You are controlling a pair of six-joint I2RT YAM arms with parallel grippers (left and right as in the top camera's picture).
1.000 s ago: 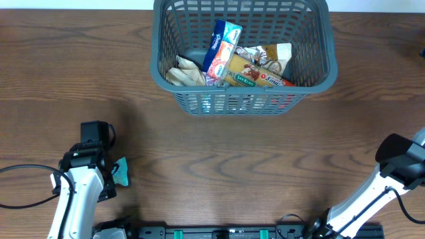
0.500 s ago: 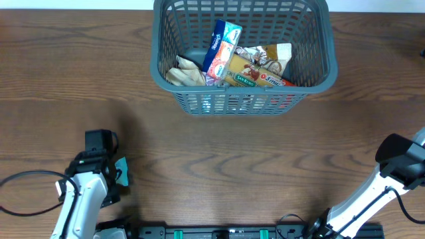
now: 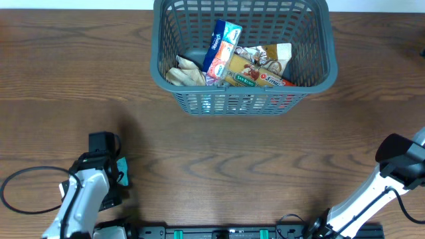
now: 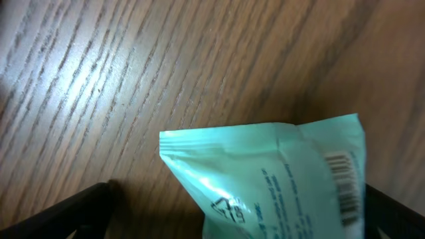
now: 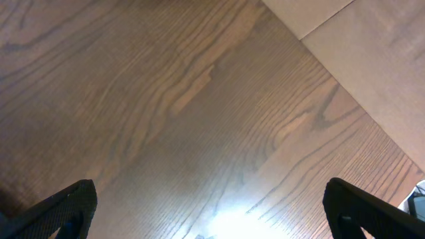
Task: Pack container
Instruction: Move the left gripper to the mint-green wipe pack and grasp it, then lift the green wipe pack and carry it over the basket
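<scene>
I should next keep my left gripper low over the tabletop and close its wide-apart fingers across the teal packet's body (image 3: 123, 172) (image 4: 285, 202), as the packet is already between them.
The container (image 3: 239, 103), a dark grey lattice basket, stands at the back centre of the table and holds several snack packets, among them a blue one (image 3: 221, 43) and a yellow-red one (image 3: 255, 74). A teal packet (image 3: 122, 171) lies flat on the table at the front left. My left gripper (image 3: 111, 175) hangs over it, open; in the left wrist view the teal packet (image 4: 279, 172) lies between the two wide-apart fingers (image 4: 232, 216). My right gripper (image 3: 400, 158) is open and empty at the right edge, over bare wood (image 5: 212, 212).
The wooden table (image 3: 232, 166) runs between the basket and the arms. A black cable (image 3: 26, 192) loops beside the left arm. The table's far edge and a lighter floor (image 5: 372, 60) show in the right wrist view.
My left arm has moved down and slightly right, closer over the teal packet. The right arm and the basket have not moved.
</scene>
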